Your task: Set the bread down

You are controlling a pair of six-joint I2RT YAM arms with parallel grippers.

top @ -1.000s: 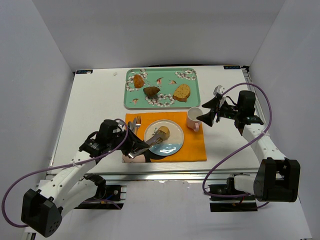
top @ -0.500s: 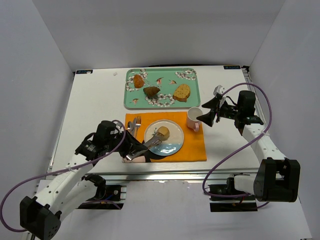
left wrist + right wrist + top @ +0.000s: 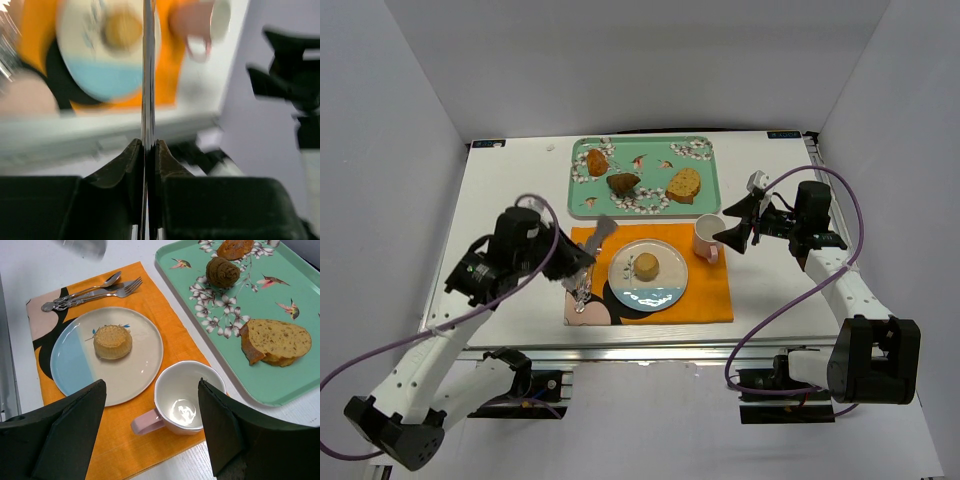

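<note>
I will next swing my left gripper away past the fork and spoon, turning it, and bring it down onto bare table (image 3: 535,294) beside the mat, because the bread is on the plate.
The bread (image 3: 646,266), a small round golden bun, sits alone in the middle of the white and blue plate (image 3: 666,287) on the orange mat. It also shows in the right wrist view (image 3: 113,341) and, blurred, in the left wrist view (image 3: 121,28). My left gripper (image 3: 582,262) is raised left of the plate. It is shut on a thin metal utensil (image 3: 148,75) whose end (image 3: 601,231) points toward the tray. My right gripper (image 3: 735,232) is open and empty. It hovers just right of the pink cup (image 3: 187,397).
A teal tray (image 3: 705,170) at the back holds a dark brown wedge (image 3: 622,183), a flat tan slice (image 3: 684,185) and another tan piece (image 3: 596,161). A fork and spoon (image 3: 87,292) lie on the mat left of the plate. The table's front edge is near.
My left gripper has lifted and drawn back to the left with the utensil, away from the plate. The bread stays on the plate, now uncovered. The right arm has not moved.
</note>
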